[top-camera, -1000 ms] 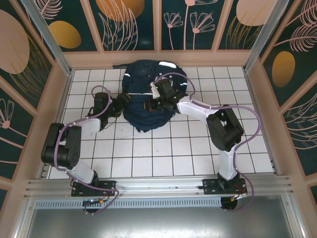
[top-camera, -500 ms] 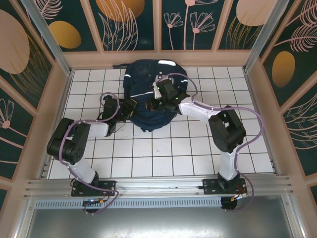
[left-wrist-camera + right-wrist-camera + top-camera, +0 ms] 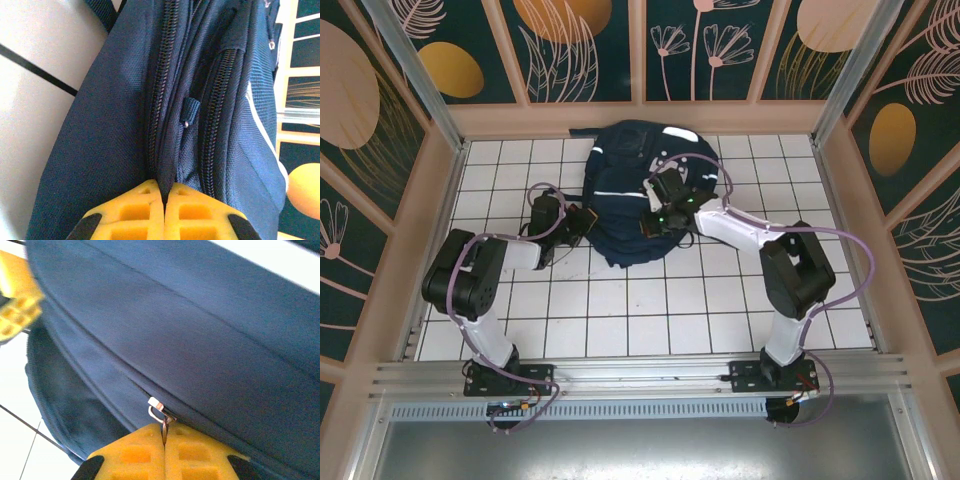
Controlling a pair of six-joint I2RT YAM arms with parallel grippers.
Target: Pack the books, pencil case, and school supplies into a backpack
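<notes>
My right gripper needs to pull the zipper pull [image 3: 159, 410] outward along the seam next, toward the backpack's side edge farther from my left gripper, and let go of it.
The navy backpack [image 3: 625, 165] lies at the back middle of the tiled table. My left gripper [image 3: 588, 222] is at its left edge. In the left wrist view the yellow fingers [image 3: 135, 210] are shut on a fold of backpack [image 3: 100, 130] fabric beside a closed zipper [image 3: 167, 75]. My right gripper [image 3: 655, 222] is over the bag's near right side. In the right wrist view it [image 3: 164, 434] is shut on the metal zipper pull [image 3: 159, 410] of the backpack [image 3: 210, 325]. The books, pencil case and school supplies are out of view.
White tiles [image 3: 620, 310] stretch from the bag toward the arm bases. A wooden rim [image 3: 640, 118] runs just behind the backpack, with side walls left and right. A small fabric loop [image 3: 190, 111] sits between two zippers.
The left gripper moved in to the backpack's left edge and closed on its fabric. The right gripper, still pinching the pull, shifted right and nearer. The bag shifted slightly.
</notes>
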